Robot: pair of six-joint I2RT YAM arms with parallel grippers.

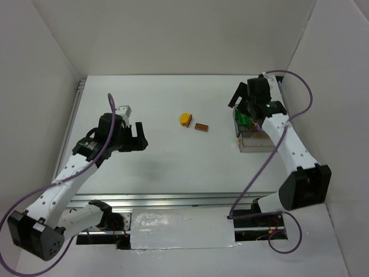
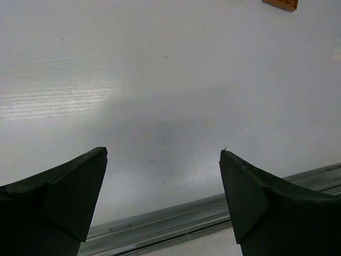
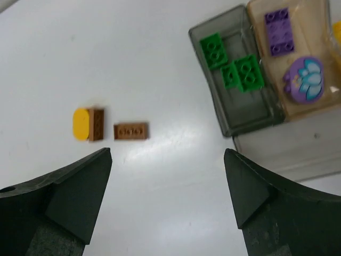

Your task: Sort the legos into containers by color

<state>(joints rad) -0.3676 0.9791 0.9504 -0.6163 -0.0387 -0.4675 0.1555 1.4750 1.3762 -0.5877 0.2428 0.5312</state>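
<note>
A brown brick is stuck to the yellow one, so I will move my left gripper to the right in the top view and down around the joined pair (image 1: 185,119).
A yellow rounded brick (image 1: 185,119) with a brown brick stuck to its side and a separate brown-orange brick (image 1: 201,127) lie mid-table. In the right wrist view they show as the yellow brick (image 3: 81,124), the attached brown one (image 3: 96,124) and the loose brown one (image 3: 131,130). The container tray (image 1: 253,145) stands at the right. Its smoky grey compartment (image 3: 245,114) holds green bricks (image 3: 244,73), and its tan compartment (image 3: 314,106) holds purple bricks (image 3: 279,32). My right gripper (image 1: 244,103) (image 3: 168,152) is open and empty, above the tray's far end. My left gripper (image 1: 142,138) (image 2: 164,152) is open and empty, left of the bricks.
A clear compartment (image 3: 298,152) lies nearest the right gripper. A yellow piece (image 3: 337,33) shows at the frame's right edge. White walls enclose the table, and a metal rail (image 2: 176,218) runs along its near edge. A brown-orange brick corner (image 2: 281,4) shows in the left wrist view.
</note>
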